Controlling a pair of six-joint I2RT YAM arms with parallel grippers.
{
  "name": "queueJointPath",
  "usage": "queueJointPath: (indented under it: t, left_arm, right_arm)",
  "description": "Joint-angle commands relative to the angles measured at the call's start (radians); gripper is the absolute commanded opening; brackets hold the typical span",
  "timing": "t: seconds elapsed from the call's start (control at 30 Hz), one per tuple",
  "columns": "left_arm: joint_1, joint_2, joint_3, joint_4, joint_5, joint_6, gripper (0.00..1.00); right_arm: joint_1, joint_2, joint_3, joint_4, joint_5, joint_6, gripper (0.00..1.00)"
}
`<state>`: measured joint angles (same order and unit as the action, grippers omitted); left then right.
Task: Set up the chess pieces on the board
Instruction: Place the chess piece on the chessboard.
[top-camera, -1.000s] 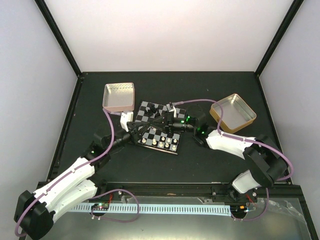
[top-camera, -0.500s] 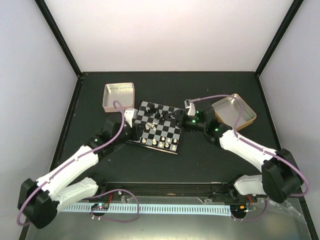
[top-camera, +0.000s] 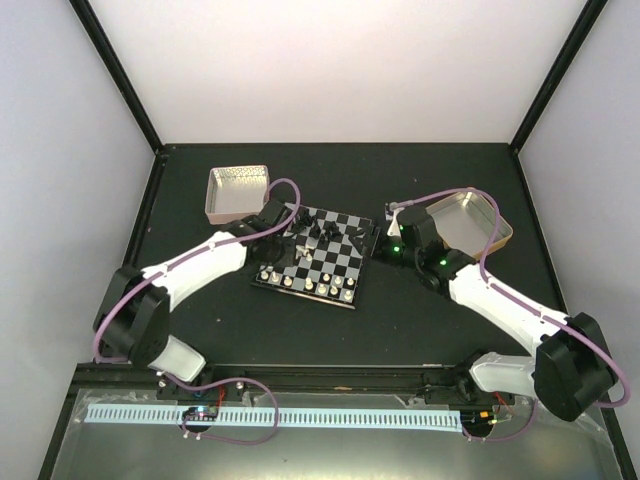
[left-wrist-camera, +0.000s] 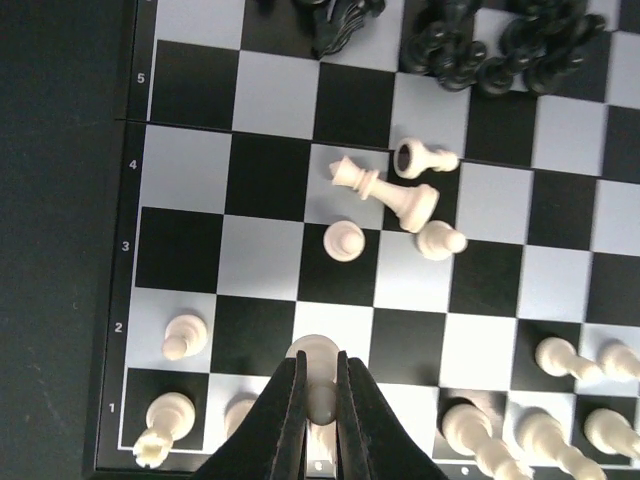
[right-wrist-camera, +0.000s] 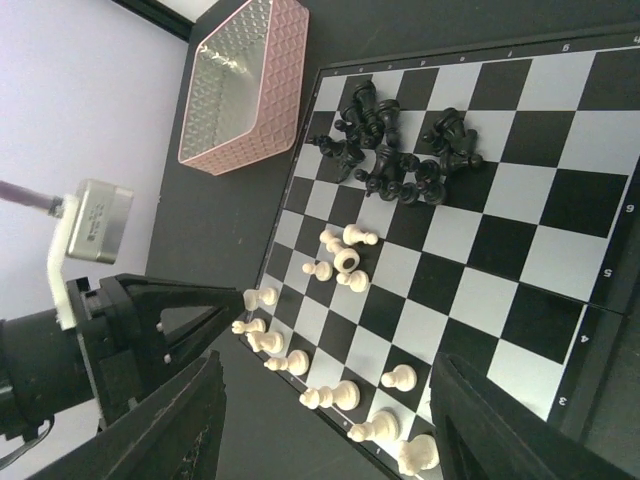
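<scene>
The dark square (left-wrist-camera: 253, 336) beside the edge pawn is empty. So next my left gripper will lower onto it, toward the left in its wrist view, and let go.
The board (top-camera: 341, 262) lies mid-table. A heap of black chess pieces (left-wrist-camera: 480, 45) crowds its far squares. Two white pieces (left-wrist-camera: 400, 190) lie toppled near the middle, and two white pawns (left-wrist-camera: 344, 240) stand beside them. More white pieces (top-camera: 305, 284) stand along the near rows. My left gripper (left-wrist-camera: 320, 362) is shut on a white pawn (left-wrist-camera: 316, 348) just above the second row on the board's left half (top-camera: 290, 235). My right gripper (right-wrist-camera: 340, 430) is open and empty, off the board's right edge (top-camera: 385, 243).
A pink tin (top-camera: 237, 192) sits behind the board's left corner. A gold tin (top-camera: 465, 225) sits at the right, close behind my right wrist. Black frame rails border the dark table.
My right gripper opened and pulled back right, off the board. My left gripper moved from the board's left edge in over its squares, still shut.
</scene>
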<state>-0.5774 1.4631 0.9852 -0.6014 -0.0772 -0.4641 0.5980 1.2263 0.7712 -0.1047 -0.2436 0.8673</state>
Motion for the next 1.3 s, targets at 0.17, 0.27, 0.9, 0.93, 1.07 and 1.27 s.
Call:
queueJointPath:
  t: [0.17,0.27,0.9,0.93,1.07,1.27]
  left_arm:
    - [0.011,0.149,0.114,-0.107,-0.056,0.018,0.02]
    - [0.017,0.177,0.115,-0.103,-0.045,0.022,0.02]
    - [0.042,0.252,0.113,-0.086,-0.016,0.040,0.04]
    - [0.042,0.250,0.112,-0.089,-0.017,0.042,0.04]
    - [0.042,0.241,0.110,-0.105,-0.010,0.049,0.04]
    - [0.043,0.226,0.102,-0.109,0.023,0.056,0.04]
  right_arm:
    - [-0.014,0.008,-0.007,-0.013,0.024,-0.047,0.56]
    - [-0.014,0.017,-0.006,-0.010,0.017,-0.047,0.57]
    - [-0.015,0.035,0.003,-0.013,0.007,-0.044,0.56]
    - [-0.015,0.036,0.005,-0.014,0.007,-0.045,0.56]
    - [-0.016,0.039,0.009,-0.014,0.004,-0.043,0.56]
    - [-0.015,0.045,0.013,-0.015,0.000,-0.042,0.56]
